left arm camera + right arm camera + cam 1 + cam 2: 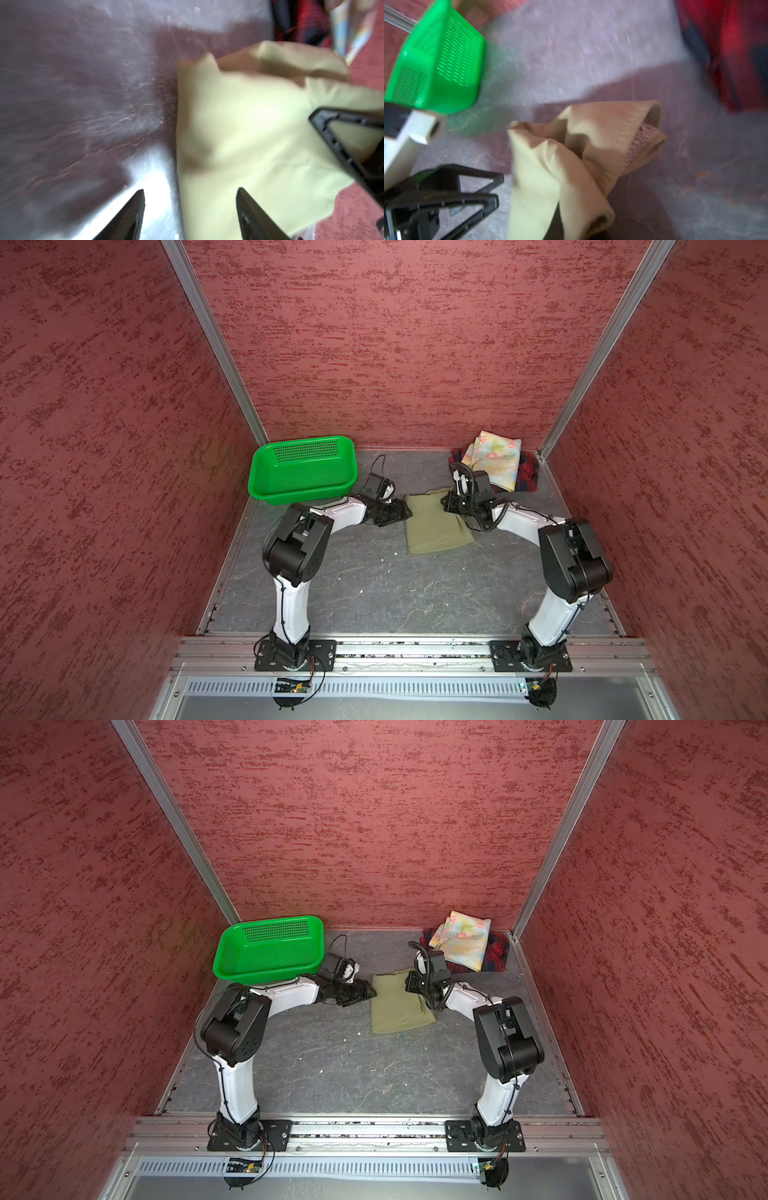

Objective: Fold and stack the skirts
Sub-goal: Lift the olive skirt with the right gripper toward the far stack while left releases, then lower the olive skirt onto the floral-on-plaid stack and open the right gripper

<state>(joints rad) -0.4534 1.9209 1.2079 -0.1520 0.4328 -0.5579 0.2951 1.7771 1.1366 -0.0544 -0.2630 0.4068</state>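
Observation:
The floral skirt [494,458] lies outward, folded on top of the plaid one, so my right gripper will lift the olive cloth outward over the stack, lower it and let go.
The olive-khaki skirt [432,531] [395,1011] hangs folded above mid-table. My left gripper [405,512] [190,193] is open at its left edge, with one finger in front of the cloth and the other over bare table. My right gripper [446,502] is at the skirt's far right corner, shut on a bunched fold of olive cloth [571,166] that hides its fingertips. The floral skirt [494,458] lies folded on the red-and-navy plaid skirt [528,475] in the back right corner.
A green perforated basket [266,489] [436,62] stands at the back left, close behind the left arm's wrist. Red textured walls enclose the grey table [374,580] on three sides. Both arm bases sit on the front rail.

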